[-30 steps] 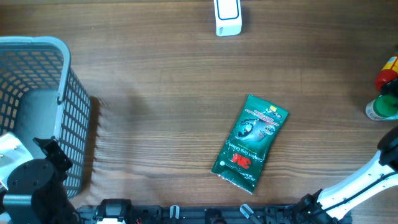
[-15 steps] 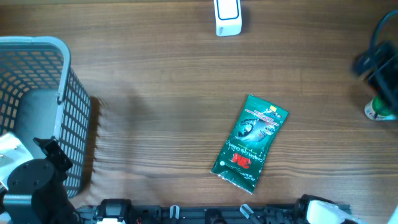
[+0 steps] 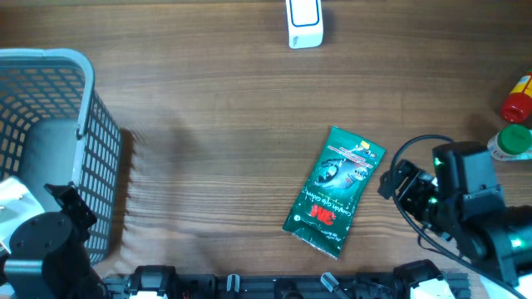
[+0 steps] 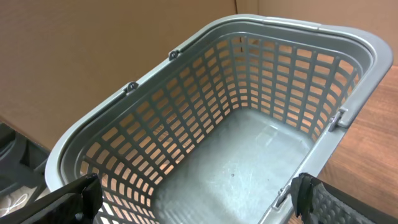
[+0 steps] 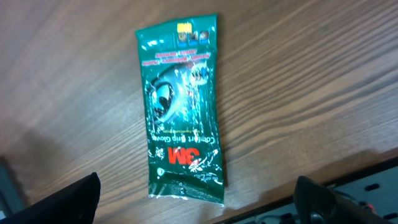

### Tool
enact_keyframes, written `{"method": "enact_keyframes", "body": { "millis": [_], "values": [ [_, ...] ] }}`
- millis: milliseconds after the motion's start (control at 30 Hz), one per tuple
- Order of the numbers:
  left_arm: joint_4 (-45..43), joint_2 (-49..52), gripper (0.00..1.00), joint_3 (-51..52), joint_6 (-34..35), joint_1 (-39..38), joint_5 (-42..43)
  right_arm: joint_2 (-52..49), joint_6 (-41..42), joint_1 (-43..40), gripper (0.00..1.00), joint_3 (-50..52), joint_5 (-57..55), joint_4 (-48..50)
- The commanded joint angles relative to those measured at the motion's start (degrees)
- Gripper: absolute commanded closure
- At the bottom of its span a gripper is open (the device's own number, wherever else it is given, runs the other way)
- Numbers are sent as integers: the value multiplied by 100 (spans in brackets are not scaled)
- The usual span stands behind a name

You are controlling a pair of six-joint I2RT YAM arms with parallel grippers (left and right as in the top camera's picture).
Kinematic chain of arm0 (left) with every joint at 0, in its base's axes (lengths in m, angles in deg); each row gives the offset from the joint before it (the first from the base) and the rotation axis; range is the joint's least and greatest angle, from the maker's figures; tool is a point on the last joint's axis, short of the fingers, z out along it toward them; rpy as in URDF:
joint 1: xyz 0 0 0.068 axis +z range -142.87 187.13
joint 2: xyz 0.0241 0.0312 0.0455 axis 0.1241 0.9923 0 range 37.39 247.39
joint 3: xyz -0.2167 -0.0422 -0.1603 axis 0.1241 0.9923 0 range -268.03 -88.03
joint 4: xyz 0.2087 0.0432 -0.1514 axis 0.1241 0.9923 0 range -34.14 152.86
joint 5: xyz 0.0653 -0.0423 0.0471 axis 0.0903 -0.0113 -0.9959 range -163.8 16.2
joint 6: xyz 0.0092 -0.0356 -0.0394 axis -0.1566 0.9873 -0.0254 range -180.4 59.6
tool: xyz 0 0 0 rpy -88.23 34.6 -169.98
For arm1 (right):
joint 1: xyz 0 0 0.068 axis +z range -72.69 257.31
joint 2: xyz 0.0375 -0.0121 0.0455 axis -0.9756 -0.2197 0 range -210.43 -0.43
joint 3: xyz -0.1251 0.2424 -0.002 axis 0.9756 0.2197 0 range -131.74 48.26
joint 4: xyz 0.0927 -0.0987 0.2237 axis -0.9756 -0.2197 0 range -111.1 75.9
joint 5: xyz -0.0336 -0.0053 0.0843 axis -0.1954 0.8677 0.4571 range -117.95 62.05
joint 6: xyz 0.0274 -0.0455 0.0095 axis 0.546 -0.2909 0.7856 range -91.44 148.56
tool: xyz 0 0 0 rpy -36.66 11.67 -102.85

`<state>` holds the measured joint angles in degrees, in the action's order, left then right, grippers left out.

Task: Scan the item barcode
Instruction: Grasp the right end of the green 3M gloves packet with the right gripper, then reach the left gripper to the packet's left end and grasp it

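My right gripper lowers to the left in the overhead view next, onto the flat packet's pictured middle (image 3: pixel 338 176) (image 5: pixel 181 102) below, to pinch across its narrow width.
The item is a green 3M packet (image 3: pixel 335 191) lying flat on the wooden table, printed face up; no barcode shows on it. In the right wrist view the packet (image 5: pixel 183 106) lies lengthwise below my right gripper (image 5: pixel 199 208), which hangs open above the packet's near end without touching it. A white scanner (image 3: pixel 304 23) stands at the table's far edge. My left gripper (image 4: pixel 199 202) is open over the grey basket (image 4: pixel 348 74), with nothing between its fingers.
The grey mesh basket (image 3: pixel 87 108) fills the left side. A red-capped bottle (image 3: pixel 517 100) and a green-capped bottle (image 3: pixel 511 141) stand at the right edge, just beyond my right arm (image 3: pixel 465 199). My left arm (image 3: pixel 41 241) sits at the lower left.
My right arm has swung in from the right edge and now hovers just right of the packet. The packet, the scanner and the left arm have not moved.
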<state>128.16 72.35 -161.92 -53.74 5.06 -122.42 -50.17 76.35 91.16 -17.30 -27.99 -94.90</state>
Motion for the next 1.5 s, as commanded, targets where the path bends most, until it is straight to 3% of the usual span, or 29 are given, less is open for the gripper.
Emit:
{"method": "enact_keyframes", "body": {
  "millis": [0, 100, 167, 233, 333, 433, 467, 567, 600, 633, 667, 700, 733, 800, 900, 1000, 1100, 1133, 1267, 1467],
  "values": [
    [-20, 0, 0, -33, -42, 48, -70, 39, 79, 35, 0, 629, 251, 251],
    [-20, 0, 0, -33, -42, 48, -68, 9, 85, 35, 0, 1652, 560, 1075],
    [-20, 0, 0, -33, -42, 48, -68, -249, 234, 35, 0, 2518, 1010, 2282],
    [-20, 0, 0, -33, -39, 48, -68, -767, 691, 35, 1, 3064, 1255, 3204],
    [-20, 0, 0, -33, -42, 48, -68, -2048, 546, 35, 1, 3215, 1480, 4321],
    [-20, 0, 0, -33, -42, 48, -70, -3370, 153, 35, 15, 3215, 1987, 5088],
    [-20, 0, 0, -33, -42, 48, -70, -3845, 151, 35, 27, 3215, 1906, 5136],
    [-20, 0, 0, -33, -42, 48, -68, -4507, 166, 35, 29, 3215, 1635, 5016],
    [-20, 0, 0, -33, -42, 48, -70, -4524, 166, 35, 43, 3215, 1613, 5075],
    [-20, 0, 0, -33, -42, 48, -68, -4520, 153, 35, 69, 3215, 1620, 5171],
    [-20, 0, 0, -33, -42, 48, -68, -4520, 116, 35, 88, 3215, 1622, 5235],
    [-20, 2, 0, -33, -39, 48, -70, -4518, -96, 35, 96, 3215, 1644, 5333],
    [-20, 0, 0, -33, -42, 48, -70, -4503, -289, 33, 96, 3182, 1635, 5399],
    [-20, 0, 0, -33, -42, 48, -70, -4284, -278, 33, 96, 2765, 1792, 4743],
    [-20, 0, 0, -33, -42, 48, -68, -3748, 424, 33, 96, 1110, 2157, 1768],
    [-20, 0, 0, -33, -42, 48, -70, -3595, 1082, 33, 96, -232, 2330, -133],
    [-20, 0, 0, -33, -39, 48, -70, -3591, 1137, 33, 96, -793, 3139, -433],
    [-20, 0, 0, -33, -42, 48, -70, -3591, 1880, 33, 96, -804, 3279, -551],
    [-20, 0, 0, -33, -42, 48, -70, -3591, 3501, 28, 96, -804, 3882, -1113],
    [-20, 0, 0, -33, -42, 48, -70, -3591, 3467, -42, 96, -804, 5237, -1139]
  ]
}}
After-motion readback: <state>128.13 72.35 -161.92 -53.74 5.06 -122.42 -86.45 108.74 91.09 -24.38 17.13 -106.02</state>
